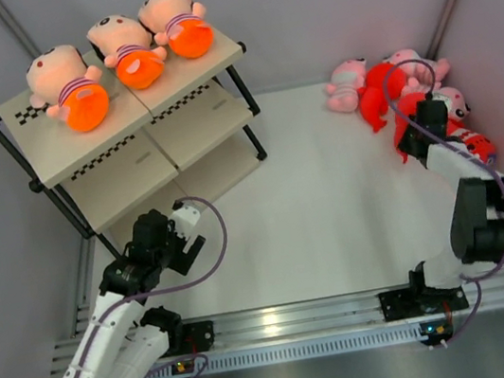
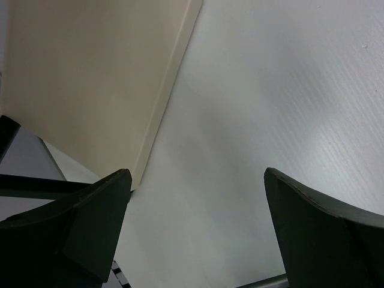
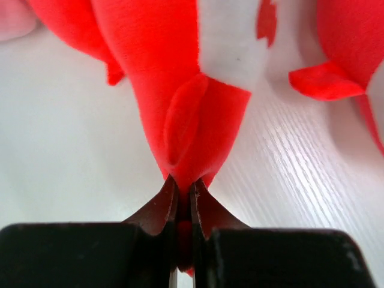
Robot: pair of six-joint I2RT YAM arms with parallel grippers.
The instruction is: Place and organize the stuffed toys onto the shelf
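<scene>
The fish rises in my right gripper next, tilts level and swings onto the shelf's middle board, at the bare end nearest the heap.
The stuffed toys lie in a heap at the far right: red-orange fish (image 1: 377, 100) and pink striped plush (image 1: 348, 85). My right gripper (image 1: 420, 129) reaches into that heap. In the right wrist view it (image 3: 183, 189) is shut on a fold of a red-orange fish with a white patch (image 3: 180, 78), which rests on the white table. A second fish (image 3: 348, 42) lies to its right. The shelf (image 1: 193, 121) stands at the far left. My left gripper (image 1: 189, 245) hovers open by its lowest board (image 2: 90, 78), with nothing between the fingers (image 2: 96, 222).
Three larger peach dolls with orange bottoms (image 1: 68, 84) (image 1: 129, 50) (image 1: 176, 21) lie on the shelf's top tier. Grey walls close in the table on the left, back and right. An aluminium rail (image 1: 292, 322) runs along the near edge.
</scene>
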